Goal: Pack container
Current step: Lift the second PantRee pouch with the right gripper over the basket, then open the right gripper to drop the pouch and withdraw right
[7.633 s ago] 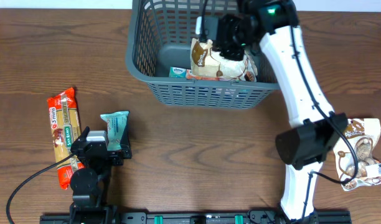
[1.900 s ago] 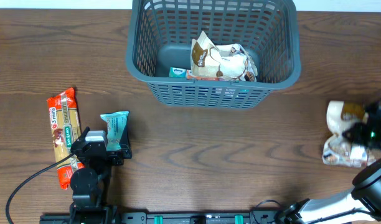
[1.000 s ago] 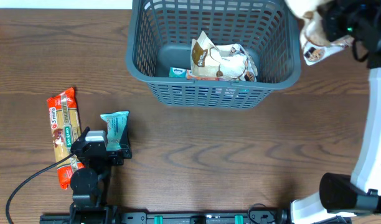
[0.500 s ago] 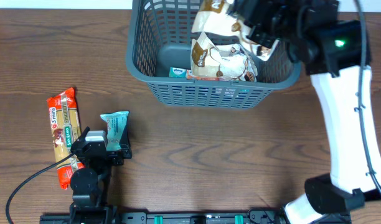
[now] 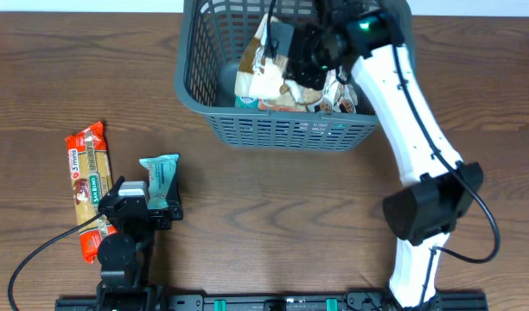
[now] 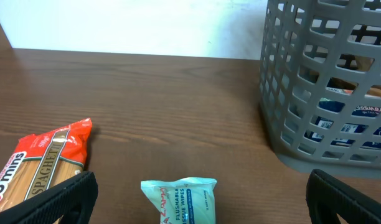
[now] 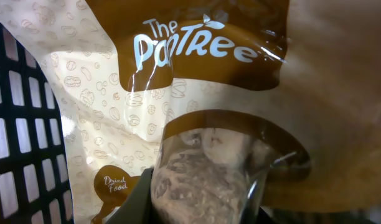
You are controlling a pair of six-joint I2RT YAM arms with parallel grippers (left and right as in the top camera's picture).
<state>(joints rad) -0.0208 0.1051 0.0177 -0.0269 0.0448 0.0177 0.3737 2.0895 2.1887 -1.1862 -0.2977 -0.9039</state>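
Observation:
My right gripper lowers the dried food pouch [image 5: 258, 79], already inside, next, back toward the container's near side, over the small teal pack [image 5: 245, 101].
The dark grey lattice container [image 5: 204, 91] stands at the back middle of the table; its wall also shows in the left wrist view [image 6: 315, 81]. My right gripper [image 5: 292, 53] is inside it, shut on a white and brown dried food pouch [image 5: 258, 79], which fills the right wrist view [image 7: 197, 124]. Another such pouch [image 5: 338, 93] and a small teal pack [image 5: 245, 101] lie on the container floor. My left gripper [image 5: 137, 207] rests open at the front left, its fingers on either side of a teal wipes packet [image 5: 159, 180], seen close in the left wrist view [image 6: 178, 199].
A red and orange spaghetti packet [image 5: 86, 177] lies left of the left gripper, also in the left wrist view [image 6: 38, 165]. The right arm reaches from the front right up over the container's right side.
My right gripper has carried the dried food pouch from the table's right side over the container rim and down to the left inside it. The left arm has not moved.

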